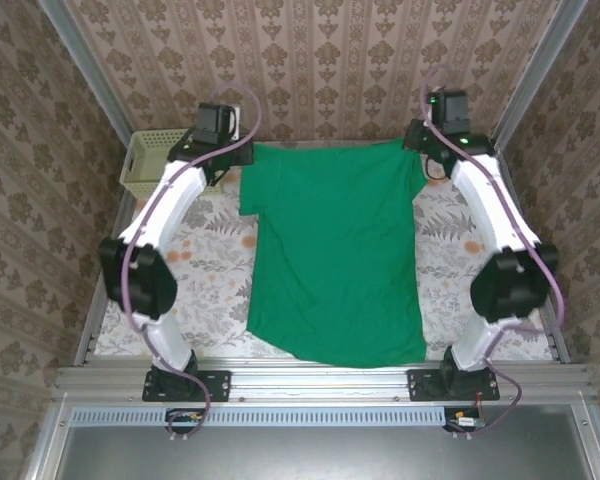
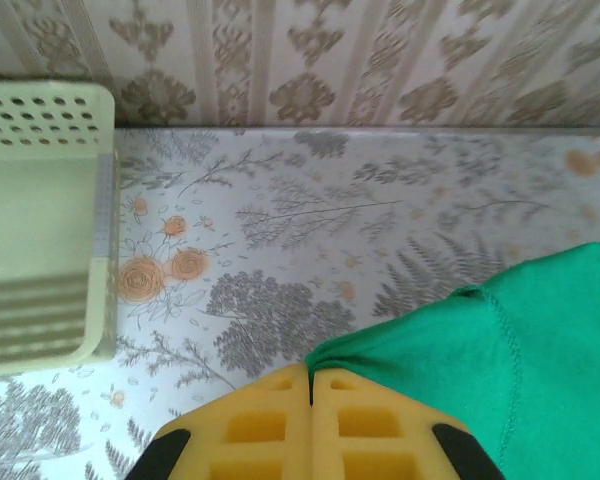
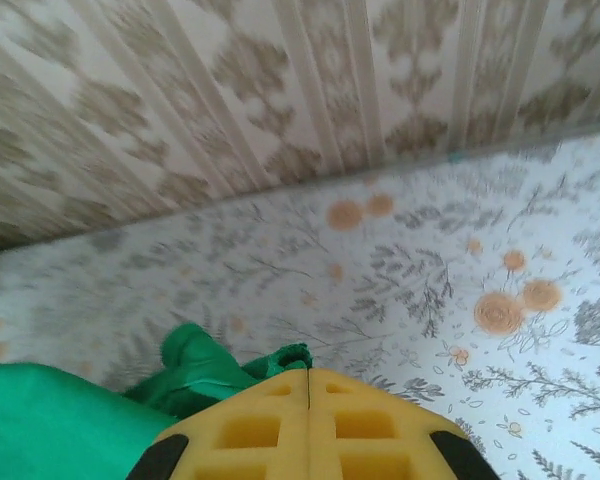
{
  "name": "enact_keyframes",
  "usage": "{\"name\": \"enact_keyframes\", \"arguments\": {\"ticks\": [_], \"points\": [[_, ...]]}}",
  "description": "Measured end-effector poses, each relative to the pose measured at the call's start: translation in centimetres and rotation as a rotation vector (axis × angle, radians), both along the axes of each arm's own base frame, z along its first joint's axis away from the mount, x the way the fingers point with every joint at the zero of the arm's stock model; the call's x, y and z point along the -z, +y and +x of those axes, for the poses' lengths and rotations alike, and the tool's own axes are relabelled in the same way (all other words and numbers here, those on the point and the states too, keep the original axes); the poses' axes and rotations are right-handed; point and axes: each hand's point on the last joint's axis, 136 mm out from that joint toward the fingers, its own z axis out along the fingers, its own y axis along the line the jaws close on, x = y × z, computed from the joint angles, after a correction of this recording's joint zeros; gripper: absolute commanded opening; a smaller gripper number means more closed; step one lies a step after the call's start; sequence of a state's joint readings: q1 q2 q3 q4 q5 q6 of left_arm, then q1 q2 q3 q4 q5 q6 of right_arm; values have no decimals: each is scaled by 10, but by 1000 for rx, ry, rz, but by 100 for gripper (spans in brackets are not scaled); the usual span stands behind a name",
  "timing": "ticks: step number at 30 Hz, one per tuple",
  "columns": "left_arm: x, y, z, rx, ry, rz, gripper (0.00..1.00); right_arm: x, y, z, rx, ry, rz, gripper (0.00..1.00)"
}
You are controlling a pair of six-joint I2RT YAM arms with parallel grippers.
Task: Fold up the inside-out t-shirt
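Note:
The left gripper needs to carry the shirt's corner outward and down first to release it on bare tablecloth, because the shirt's hem overlaps the near bar.
The bright green t-shirt [image 1: 335,255] is held up over the middle of the table, its top edge stretched along the far side between both grippers. My left gripper [image 1: 242,150] is shut on the shirt's far left corner; its yellow fingers [image 2: 250,425] pinch the green cloth [image 2: 500,340] that trails off to the right. My right gripper [image 1: 420,148] is shut on the far right corner, where a bunched bit of green cloth [image 3: 210,375] pokes out just past the closed yellow fingers [image 3: 365,425].
A pale yellow-green perforated basket [image 1: 148,163] stands at the far left corner, seen close in the left wrist view as the basket [image 2: 40,220]. The flowered tablecloth [image 1: 205,250] lies bare on either side of the shirt. Patterned walls enclose the table.

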State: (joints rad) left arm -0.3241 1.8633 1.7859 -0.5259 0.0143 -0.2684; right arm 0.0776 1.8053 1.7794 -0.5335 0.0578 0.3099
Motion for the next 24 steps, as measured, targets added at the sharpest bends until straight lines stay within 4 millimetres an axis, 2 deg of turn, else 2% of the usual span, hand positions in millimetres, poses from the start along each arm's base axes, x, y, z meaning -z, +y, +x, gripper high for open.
{"name": "enact_keyframes", "arguments": {"ticks": [3, 5, 7, 9, 10, 12, 15, 19, 22, 24], "points": [[42, -5, 40, -18, 47, 22, 0, 56, 2, 44, 8, 88, -13, 0], [63, -10, 66, -29, 60, 35, 3, 78, 3, 72, 13, 109, -20, 2], [80, -13, 90, -44, 62, 46, 16, 92, 3, 99, 20, 109, -25, 24], [94, -14, 110, -63, 63, 54, 38, 99, 2, 120, 32, 101, -34, 53], [99, -13, 116, -70, 66, 62, 47, 101, 2, 127, 38, 95, -37, 61], [102, -10, 129, -94, 60, 70, 60, 98, -2, 137, 51, 80, -50, 70], [97, 0, 130, -118, 70, 82, 69, 90, -8, 133, 71, 87, -62, 75], [75, 11, 114, -135, 89, 94, 72, 79, -12, 112, 81, 123, -72, 77], [51, 19, 84, -137, 117, 92, 73, 71, -14, 76, 79, 175, -76, 80], [31, 21, 59, -133, 122, 82, 73, 61, -10, 43, 70, 197, -78, 81]]}}
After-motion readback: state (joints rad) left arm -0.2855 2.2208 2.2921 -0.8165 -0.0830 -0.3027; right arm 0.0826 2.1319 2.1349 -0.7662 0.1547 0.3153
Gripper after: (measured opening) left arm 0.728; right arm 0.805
